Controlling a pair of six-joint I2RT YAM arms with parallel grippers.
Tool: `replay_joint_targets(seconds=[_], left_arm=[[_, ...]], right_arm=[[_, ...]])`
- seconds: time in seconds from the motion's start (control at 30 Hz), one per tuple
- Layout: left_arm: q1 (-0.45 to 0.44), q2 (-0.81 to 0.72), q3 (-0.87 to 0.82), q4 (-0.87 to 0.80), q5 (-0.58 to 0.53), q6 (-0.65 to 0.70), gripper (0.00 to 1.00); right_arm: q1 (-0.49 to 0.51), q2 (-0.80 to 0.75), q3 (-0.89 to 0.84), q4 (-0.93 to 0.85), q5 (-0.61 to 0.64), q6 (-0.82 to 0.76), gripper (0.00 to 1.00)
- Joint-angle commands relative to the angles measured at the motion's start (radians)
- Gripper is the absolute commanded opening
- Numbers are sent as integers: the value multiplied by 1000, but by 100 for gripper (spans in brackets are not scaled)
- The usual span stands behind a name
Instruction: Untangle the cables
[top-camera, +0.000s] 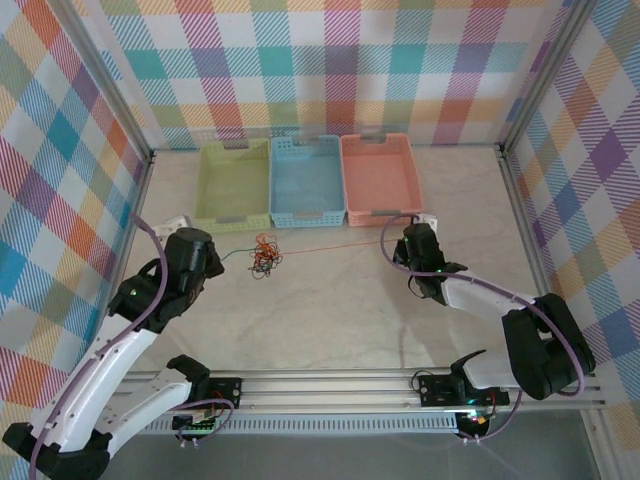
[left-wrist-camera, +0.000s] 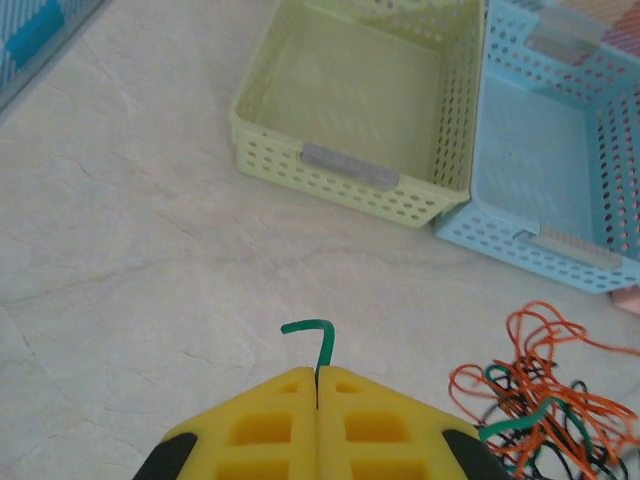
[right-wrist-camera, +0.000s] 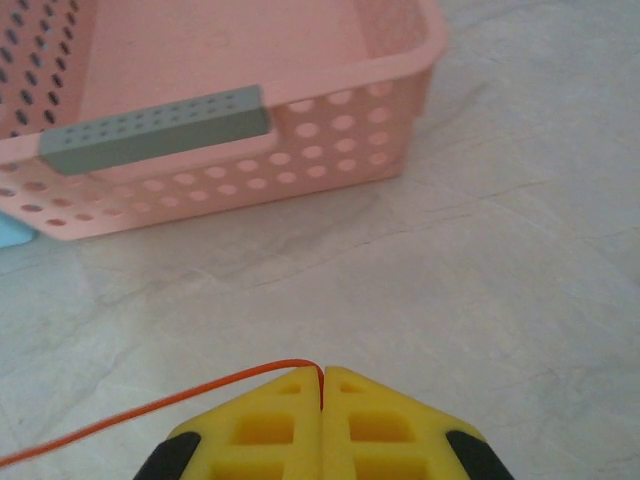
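Observation:
The orange-red cable is almost straight, so my right gripper should next move a little away from the tangle, over the tabletop before the pink basket (right-wrist-camera: 335, 325), and let go of the cable's end.
A small tangle of cables (top-camera: 266, 256) lies on the table in front of the baskets, with orange-red, dark green and black strands knotted together (left-wrist-camera: 545, 405). My left gripper (top-camera: 212, 258) (left-wrist-camera: 317, 372) is shut on the dark green cable (left-wrist-camera: 322, 345), whose hooked end pokes out past the yellow fingertips; the tangle is to its right. My right gripper (top-camera: 405, 240) (right-wrist-camera: 322, 372) is shut on the end of the orange-red cable (right-wrist-camera: 150, 415), which runs nearly straight across the table (top-camera: 340, 245) back to the tangle.
Three perforated baskets stand side by side at the back: green (top-camera: 232, 222) (left-wrist-camera: 340, 195), blue (top-camera: 308, 217) (left-wrist-camera: 520, 245) and pink (top-camera: 383, 211) (right-wrist-camera: 330, 150). Chequered walls close in the table on the left, right and rear. Open tabletop stretches between the arms.

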Motion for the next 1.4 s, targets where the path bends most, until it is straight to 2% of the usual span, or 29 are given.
replay_joint_targets(seconds=[0.0, 0.17, 0.5, 0.77, 0.87, 1.0, 1.1, 1.17, 1.27, 1.37], left_arm=[[27, -41, 13, -38, -79, -16, 0], [42, -71, 51, -59, -96, -5, 0], [54, -76, 180, -157, -250, 12, 0], [55, -93, 212, -171, -324, -2, 0], [54, -93, 182, -119, -251, 12, 0], [54, -92, 107, 38, 6, 79, 0], [54, -53, 84, 127, 227, 119, 0], [54, -11, 92, 148, 338, 132, 0], [55, 41, 100, 171, 450, 141, 0], [55, 75, 94, 190, 527, 148, 0]], right_arm=[[-28, -27, -20, -39, 93, 74, 0], [-45, -53, -41, -52, 135, 123, 0], [-96, -142, -103, -86, 224, 246, 0], [-130, -148, -116, -109, 226, 311, 0], [-130, -148, -124, -77, 211, 292, 0], [-129, -158, -149, 65, 74, 186, 2], [-126, -148, -148, 167, -97, 108, 26], [-117, -136, -131, 196, -190, 61, 37], [-86, -132, -111, 223, -268, -1, 48], [-52, -139, -113, 293, -367, -63, 52]])
